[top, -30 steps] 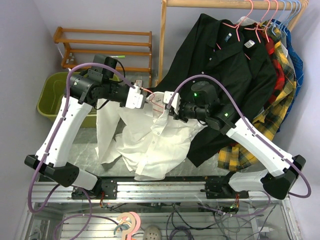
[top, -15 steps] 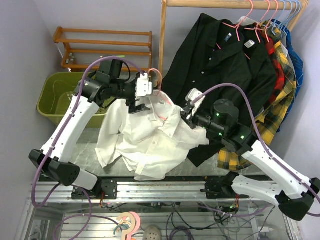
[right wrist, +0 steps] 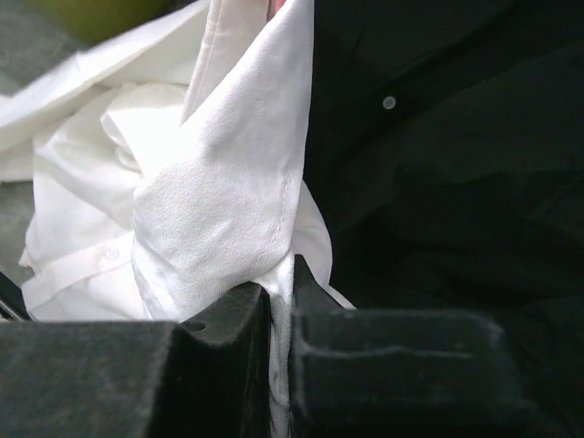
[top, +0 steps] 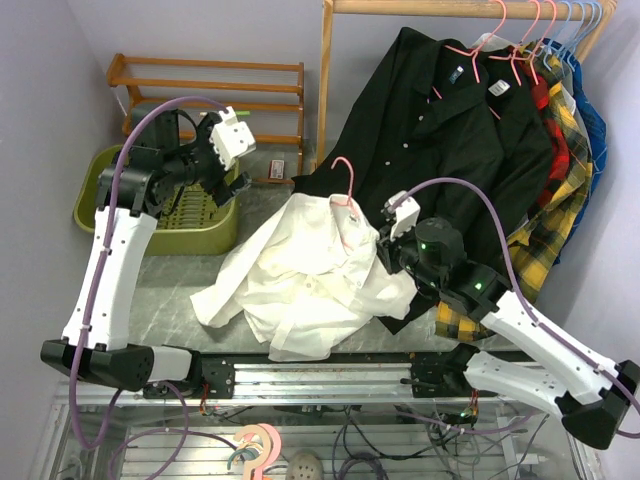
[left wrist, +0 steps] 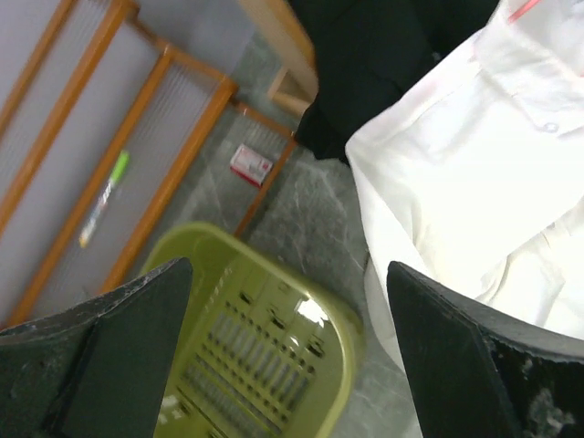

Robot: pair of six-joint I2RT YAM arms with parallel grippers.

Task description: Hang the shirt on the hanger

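Observation:
My right gripper raises the shirt outward next, hangs the hanger's exposed hook on the wooden bar's bare part point(top: 418, 7), and releases.
The white shirt point(top: 300, 280) lies crumpled on the grey table with the pink hanger inside it; only the hanger's hook point(top: 345, 180) and a short piece of wire point(left wrist: 525, 9) show. At the shirt's right shoulder my right gripper point(top: 385, 243) is shut on a fold of its fabric point(right wrist: 219, 201), which is pinched between the jaws point(right wrist: 281, 310). My left gripper point(top: 238, 148) is open and holds nothing. It hangs well to the left of the shirt point(left wrist: 474, 182), above the green basket, with its fingers point(left wrist: 109, 356) spread wide.
A green plastic basket point(top: 100, 185) sits at the table's left end, below a wooden shelf rack point(top: 205, 90). A wooden rail point(top: 450, 8) at the back right carries a black shirt point(top: 440, 130) and plaid shirts point(top: 555, 180). The black shirt point(right wrist: 438, 137) hangs right beside my right gripper.
My left gripper opened, let go at the shirt's collar and swung back left over the basket. The right gripper stayed shut on the shirt and drew back to the right. The shirt settled lower.

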